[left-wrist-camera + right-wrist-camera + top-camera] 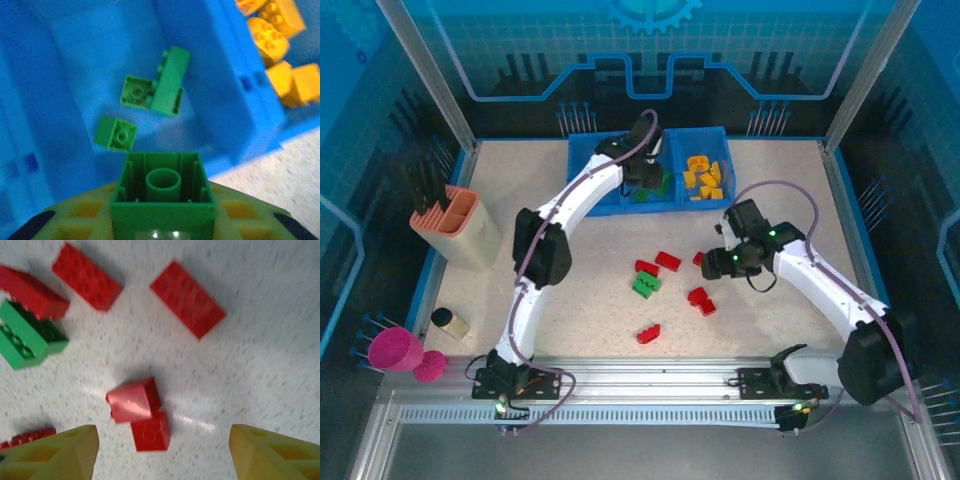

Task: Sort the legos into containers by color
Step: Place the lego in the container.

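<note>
The left gripper lowers the green brick into the middle section of the blue tray next, then lets go of the brick there.
My left gripper [645,182] hangs over the middle compartment of the blue tray [582,162], shut on a green brick [162,192] whose hollow underside faces the wrist camera. Three green bricks [155,90] lie in that compartment below it. Several yellow bricks [703,178] fill the right compartment. My right gripper [717,265] hovers open over the table. Between its fingers [65,452], lower down on the table, lie two small red bricks [140,412] touching each other. More red bricks [668,261] and a green one [646,286] lie loose mid-table.
A peach tool holder [455,228] stands at the left, with a small white can [448,322] and a pink object [395,350] nearer the front left. A metal rail [640,395] runs along the near edge. Another red brick [648,334] lies near that rail.
</note>
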Robot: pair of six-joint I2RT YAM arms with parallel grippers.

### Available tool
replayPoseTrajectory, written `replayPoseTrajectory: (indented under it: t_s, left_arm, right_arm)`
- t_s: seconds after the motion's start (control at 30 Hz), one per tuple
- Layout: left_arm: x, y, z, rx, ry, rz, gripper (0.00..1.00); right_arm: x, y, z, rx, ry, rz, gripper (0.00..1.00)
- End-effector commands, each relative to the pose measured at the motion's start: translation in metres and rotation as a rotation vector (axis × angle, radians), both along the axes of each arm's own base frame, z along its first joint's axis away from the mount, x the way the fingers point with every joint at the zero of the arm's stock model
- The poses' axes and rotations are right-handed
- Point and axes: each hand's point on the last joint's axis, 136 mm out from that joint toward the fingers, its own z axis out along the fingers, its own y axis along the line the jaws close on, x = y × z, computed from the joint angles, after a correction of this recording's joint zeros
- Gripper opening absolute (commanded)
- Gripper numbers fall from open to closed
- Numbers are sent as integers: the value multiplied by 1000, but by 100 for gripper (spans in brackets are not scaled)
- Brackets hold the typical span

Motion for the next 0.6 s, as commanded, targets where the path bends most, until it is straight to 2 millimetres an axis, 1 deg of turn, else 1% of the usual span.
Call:
replayPoseTrajectory:
  t_s: [0.0, 0.03, 0.17, 0.27, 0.37, 0.43, 0.5, 0.57]
  left_arm:
    - [9, 3, -5, 12, 23, -7, 23]
    - [13, 2, -9, 13, 26, -6, 23]
    - [23, 2, -21, 14, 31, 5, 25]
    - [25, 4, -26, 9, 38, 19, 32]
    - [25, 4, -26, 9, 38, 22, 44]
    - [24, 4, -23, 3, 36, 20, 48]
    - [24, 3, -18, -3, 28, 19, 53]
    - [24, 4, -11, -5, 16, 16, 55]
  right_arm:
    - [-22, 4, -7, 20, 42, -41, 71]
    - [-29, 3, -14, 14, 60, -42, 71]
    - [-45, 9, -26, 17, 88, -27, 71]
    - [-53, 15, -36, -1, 101, -3, 72]
    - [-56, 19, -47, -30, 107, 21, 72]
    - [-57, 20, -54, -58, 113, 44, 72]
    - [-58, 14, -61, -106, 120, 56, 72]
    - [-58, 11, -66, -131, 122, 61, 72]
